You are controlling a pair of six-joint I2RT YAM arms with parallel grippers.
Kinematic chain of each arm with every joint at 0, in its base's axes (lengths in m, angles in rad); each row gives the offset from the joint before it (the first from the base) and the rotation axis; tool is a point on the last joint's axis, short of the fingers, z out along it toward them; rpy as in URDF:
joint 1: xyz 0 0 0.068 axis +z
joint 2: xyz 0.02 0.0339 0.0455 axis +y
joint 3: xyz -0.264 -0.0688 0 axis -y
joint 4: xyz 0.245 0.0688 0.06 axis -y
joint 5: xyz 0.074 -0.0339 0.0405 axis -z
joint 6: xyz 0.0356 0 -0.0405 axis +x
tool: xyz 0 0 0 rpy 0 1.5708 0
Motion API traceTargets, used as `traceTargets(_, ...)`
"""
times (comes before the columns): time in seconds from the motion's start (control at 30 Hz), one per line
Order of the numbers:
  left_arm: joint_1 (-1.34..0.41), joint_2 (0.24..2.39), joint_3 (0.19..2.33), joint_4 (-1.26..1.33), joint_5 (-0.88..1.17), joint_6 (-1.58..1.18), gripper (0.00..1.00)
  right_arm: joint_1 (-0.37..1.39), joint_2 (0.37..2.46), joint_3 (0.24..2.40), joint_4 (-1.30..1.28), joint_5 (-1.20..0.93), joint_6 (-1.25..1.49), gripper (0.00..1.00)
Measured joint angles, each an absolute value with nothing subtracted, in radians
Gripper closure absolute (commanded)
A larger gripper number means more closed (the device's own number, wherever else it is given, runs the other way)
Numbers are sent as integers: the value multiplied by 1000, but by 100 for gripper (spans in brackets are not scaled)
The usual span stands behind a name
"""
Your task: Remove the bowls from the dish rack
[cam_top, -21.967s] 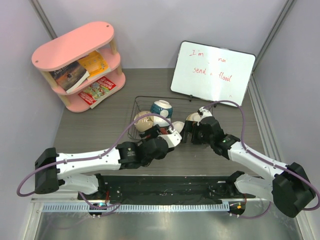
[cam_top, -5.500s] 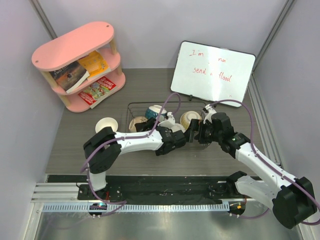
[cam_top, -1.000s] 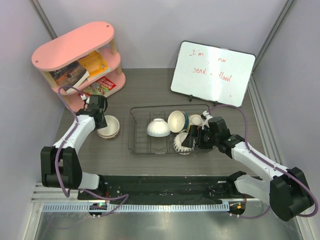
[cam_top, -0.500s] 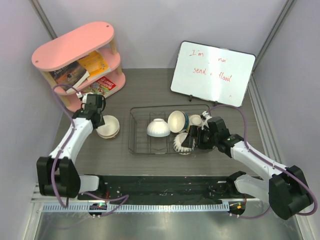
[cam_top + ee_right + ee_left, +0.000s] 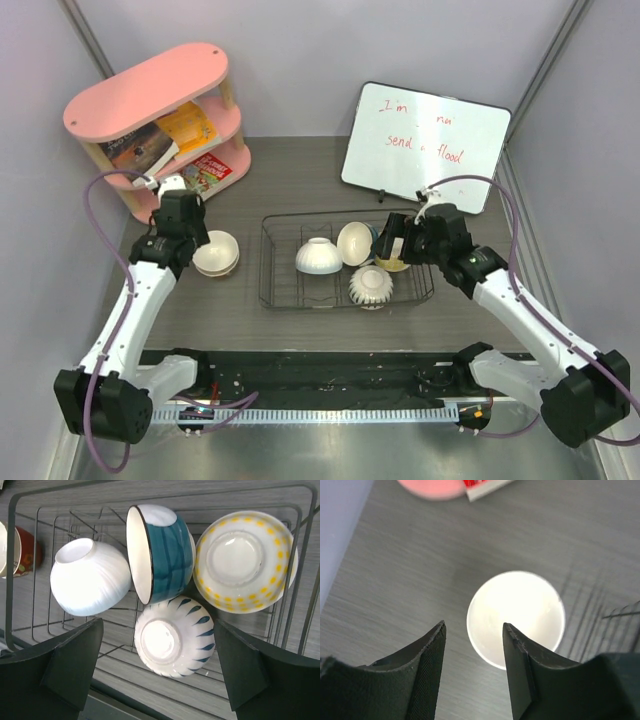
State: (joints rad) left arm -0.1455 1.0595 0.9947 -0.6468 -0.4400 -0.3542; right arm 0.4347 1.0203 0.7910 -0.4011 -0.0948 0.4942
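Observation:
My right gripper moves outward and down next, its fingers straddling the upper rim of the blue-and-white bowl, which lies on its side with that rim exposed.
The black wire dish rack [image 5: 300, 307] holds several bowls: a white ribbed one [image 5: 318, 256] upside down, a blue-and-white one [image 5: 355, 242] on its side, a white one with blue petal marks [image 5: 370, 286] upside down, and a yellow patterned one [image 5: 245, 560]. My right gripper [image 5: 159, 625] hangs open above the petal-marked bowl [image 5: 172, 640], touching nothing. A cream bowl [image 5: 215, 252] sits on the table left of the rack, with a red bowl [image 5: 30, 555] under it. Well above it, my left gripper [image 5: 474, 625] is open and empty over the cream bowl [image 5: 517, 612].
A pink shelf [image 5: 150, 120] with books stands at the back left. A whiteboard [image 5: 425, 145] leans behind the rack at the back right. A black mat [image 5: 320, 375] runs along the near edge between the arm bases.
My left gripper has narrowed its opening and moved from over the rack to above the cream bowl. My right gripper has risen from the rack's front right to above its right half.

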Motion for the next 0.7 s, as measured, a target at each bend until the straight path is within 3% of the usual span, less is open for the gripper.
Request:
traceTargets(0.07,-146,1065,943,-654,-433,-350,51,435,1047,818,-407,-82,489,10)
traceTargets(0.53,-146,1056,860,-639,-437,-324,54,448,1409,1047,-443,28,419,11)
traceTargets(0.7,-146,1078,860,-639,-438,-323,55,469,1451,1062,-444,62,398,22)
